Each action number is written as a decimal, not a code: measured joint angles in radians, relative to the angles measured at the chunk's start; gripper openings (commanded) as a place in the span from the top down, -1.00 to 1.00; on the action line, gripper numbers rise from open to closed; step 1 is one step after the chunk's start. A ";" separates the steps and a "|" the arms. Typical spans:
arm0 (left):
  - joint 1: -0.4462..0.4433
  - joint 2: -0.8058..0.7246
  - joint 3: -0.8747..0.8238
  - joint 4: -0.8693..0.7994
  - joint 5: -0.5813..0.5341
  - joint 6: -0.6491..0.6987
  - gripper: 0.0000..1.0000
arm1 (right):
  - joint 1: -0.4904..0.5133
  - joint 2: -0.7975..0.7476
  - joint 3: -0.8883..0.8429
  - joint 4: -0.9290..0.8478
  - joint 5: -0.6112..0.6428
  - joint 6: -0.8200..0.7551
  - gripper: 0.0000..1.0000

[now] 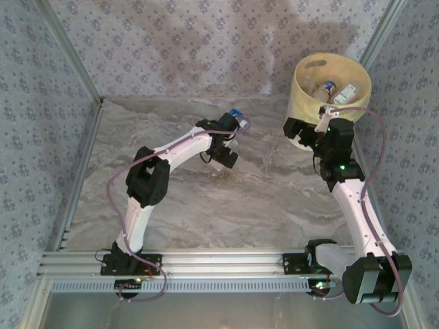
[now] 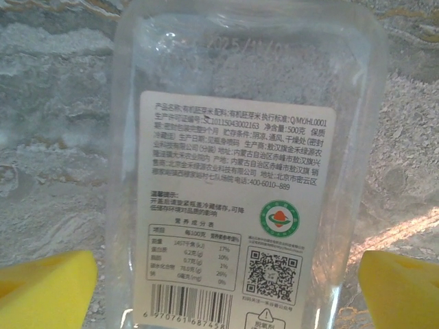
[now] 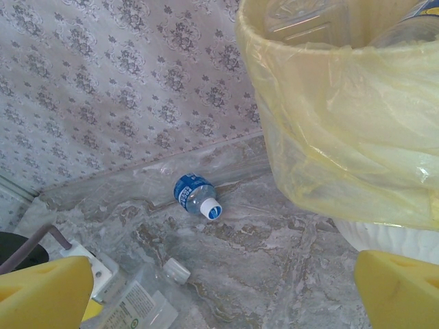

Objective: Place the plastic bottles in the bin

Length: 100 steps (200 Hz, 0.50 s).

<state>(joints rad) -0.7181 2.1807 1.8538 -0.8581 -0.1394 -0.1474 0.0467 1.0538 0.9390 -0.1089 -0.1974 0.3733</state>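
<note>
The clear flat bottle's labelled middle [image 2: 223, 277] lies below with a gap at each finger, so next my left gripper will move down around it and close on its sides.
A clear flat bottle [image 2: 240, 171] with a white printed label lies on the marble table between the yellow pads [image 2: 44, 291] of my left gripper [image 2: 228, 295]. The gripper is open, with a gap showing at each pad. From above, this gripper [image 1: 223, 156] points down at the faint clear bottle [image 1: 221, 169] mid-table. A blue-labelled bottle [image 1: 236, 115] with a white cap lies by the back wall [image 3: 195, 195]. My right gripper [image 1: 328, 113] hangs open and empty beside the cream-yellow bin [image 1: 363, 79], which holds a few bottles [image 1: 330, 89]. The bin's liner [image 3: 343, 123] looms at the upper right.
Patterned walls close in the table at the back and both sides. In the right wrist view the clear bottle's white cap [image 3: 176, 269] and part of the left arm [image 3: 89, 264] sit at the lower left. Bare marble lies between the arms.
</note>
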 measured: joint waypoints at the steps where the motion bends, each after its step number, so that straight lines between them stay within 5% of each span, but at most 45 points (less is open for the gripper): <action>1: 0.000 0.000 0.000 0.000 0.001 0.000 -0.96 | 0.000 0.000 0.000 0.000 0.000 0.000 -1.00; 54: 0.004 0.062 0.000 0.000 0.016 0.000 -0.87 | 0.000 0.000 0.000 0.000 0.000 0.000 -1.00; 100: 0.005 0.061 -0.014 0.020 0.019 0.005 -0.49 | 0.000 0.000 0.000 0.000 0.000 0.000 -1.00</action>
<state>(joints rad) -0.7136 2.2417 1.8397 -0.8379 -0.1200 -0.1425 0.0467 1.0538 0.9390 -0.1089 -0.1974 0.3733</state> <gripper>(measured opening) 0.774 0.999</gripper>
